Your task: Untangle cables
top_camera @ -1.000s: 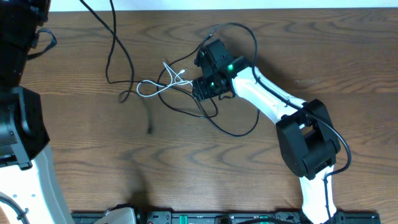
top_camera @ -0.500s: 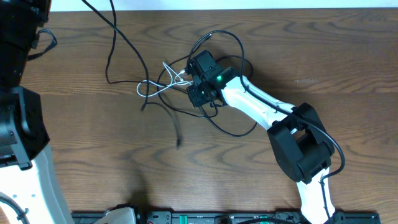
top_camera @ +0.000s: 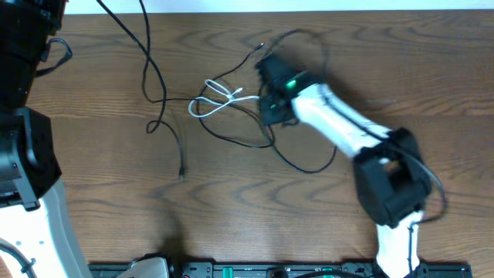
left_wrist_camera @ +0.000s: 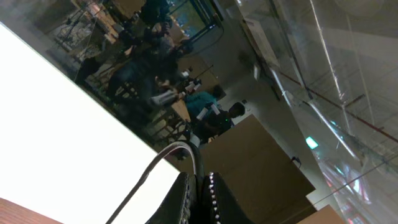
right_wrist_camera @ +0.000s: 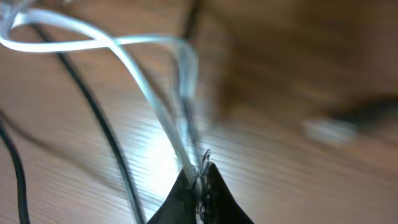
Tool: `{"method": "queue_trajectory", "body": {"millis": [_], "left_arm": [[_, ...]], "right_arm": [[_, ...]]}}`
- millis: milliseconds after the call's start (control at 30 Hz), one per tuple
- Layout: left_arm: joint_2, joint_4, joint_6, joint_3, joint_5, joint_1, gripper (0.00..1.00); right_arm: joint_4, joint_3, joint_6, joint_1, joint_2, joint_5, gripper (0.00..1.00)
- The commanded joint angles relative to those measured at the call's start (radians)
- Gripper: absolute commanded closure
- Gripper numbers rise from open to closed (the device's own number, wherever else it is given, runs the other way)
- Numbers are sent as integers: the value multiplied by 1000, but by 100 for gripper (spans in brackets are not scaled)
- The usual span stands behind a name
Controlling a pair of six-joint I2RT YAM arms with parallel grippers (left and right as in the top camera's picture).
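Observation:
My left gripper swings left in the overhead view next, away from the tangle, and releases the black cable, since it still crosses the white cable (top_camera: 220, 99).
The cables lie tangled at mid table in the overhead view. A white cable (top_camera: 220, 99) loops there, crossed by thin black cables (top_camera: 255, 135). My right gripper (top_camera: 266, 100) sits at the tangle's right side and is shut on the white cable (right_wrist_camera: 143, 87), which runs up and left from my fingertips (right_wrist_camera: 199, 171). A black cable (right_wrist_camera: 106, 137) lies on the wood beside it. One long black cable (top_camera: 154, 77) rises off the top edge. My left gripper (left_wrist_camera: 199, 182) is raised off the table and shut on a black cable (left_wrist_camera: 165, 158) that curves out of its jaws.
The left arm's base (top_camera: 27, 154) fills the left edge and the right arm's base (top_camera: 390, 185) stands at the lower right. A free black cable end (top_camera: 181, 174) rests on the wood left of centre. A black rail (top_camera: 270, 270) runs along the front edge.
My right gripper closed on the white cable and drew it to the right. The black cable's free end is still left of centre. The left gripper stayed shut.

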Motion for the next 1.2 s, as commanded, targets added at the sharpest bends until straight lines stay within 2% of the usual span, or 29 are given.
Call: {"method": "queue_trajectory", "body": {"millis": [0,100,133,233,267,300,433,567,633,700,767,800,933,1100,1167], "left_arm": [[-6,2,24,11,16,-1,93],[-6,2,39,11,16,-1,93],[-6,-2,68,11,4,-1,92],[-7,-43,73,11,-85,0,92],[-7,-82,72,11,-160,0,93],[-6,-96,72,11,-174,0,93],[-6,-113,72,11,-175,0,93],[-6,-113,72,11,-176,0,93],[-6,-113,72,11,-175,0,92],[-5,-114,72,11,-175,0,93],[-5,-114,72,11,-175,0,92],[-5,-117,72,11,-176,0,93],[-5,-133,72,11,-175,0,93],[-5,-136,72,11,-175,0,93],[-5,-136,72,11,-175,0,93]], "right_arm": [[-89,63,77,-137,-212,210,99],[-162,63,81,-232,-290,280,99],[-216,63,110,-305,-328,325,99],[-274,63,146,-422,-356,346,99],[-282,62,134,-509,-357,210,99],[-272,60,86,-544,-352,81,99],[-223,41,-216,-588,-327,-435,99],[-219,11,-377,-548,-283,-667,87],[-222,-13,-442,-497,-264,-692,76],[-222,-50,-539,-406,-238,-673,54],[-203,-74,-556,-327,-219,-604,32],[-183,-84,-547,-286,-207,-550,1],[-98,-92,-332,-161,-150,-302,1],[61,-92,-245,-84,-23,-241,1],[113,-92,-176,-71,29,-214,9]]}}
